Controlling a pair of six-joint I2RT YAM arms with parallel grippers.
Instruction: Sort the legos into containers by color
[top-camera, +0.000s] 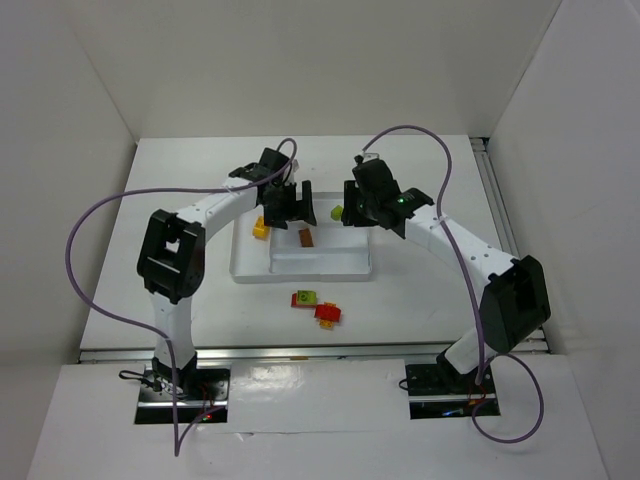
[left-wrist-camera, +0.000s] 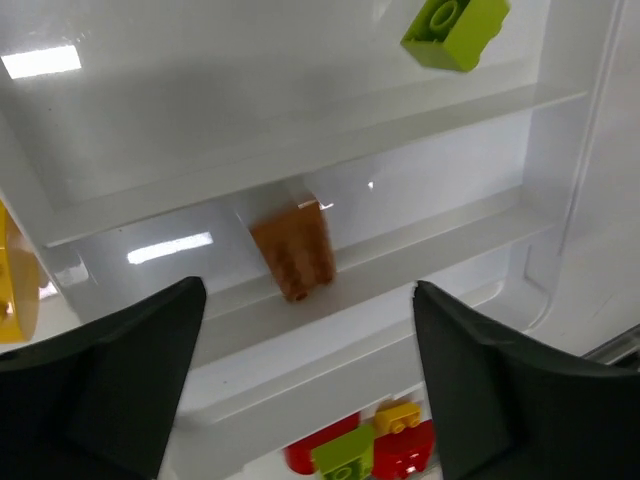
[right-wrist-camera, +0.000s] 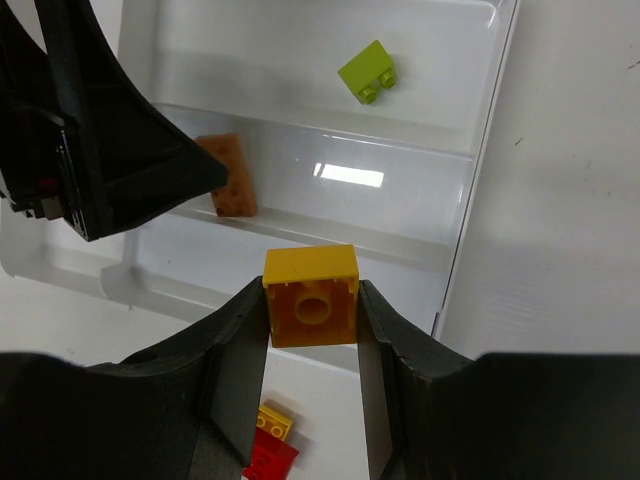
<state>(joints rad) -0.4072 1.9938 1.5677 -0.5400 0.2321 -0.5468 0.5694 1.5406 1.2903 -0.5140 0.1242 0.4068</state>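
Observation:
My right gripper moves to the left in the top view over the tray section with the yellow brick (top-camera: 260, 228) next and releases there, since the colors match.
The translucent white tray (top-camera: 300, 277) holds a yellow brick (top-camera: 260, 228) in its left section, a brownish orange brick (top-camera: 306, 237) in a middle narrow section and a lime green brick (top-camera: 337, 212) in the far section. My left gripper (top-camera: 282, 208) hovers open and empty over the tray, above the brownish orange brick (left-wrist-camera: 293, 250). My right gripper (right-wrist-camera: 312, 300) is shut on a yellow-orange brick (right-wrist-camera: 311, 296), held above the tray's far right part. A red-and-green pair (top-camera: 303, 298) and a red-and-yellow pair (top-camera: 327, 314) lie on the table in front of the tray.
The left gripper's black finger (right-wrist-camera: 100, 150) shows close to the right gripper over the tray. White walls enclose the table on the left, back and right. The two loose pairs also show under the tray's near wall (left-wrist-camera: 365, 450).

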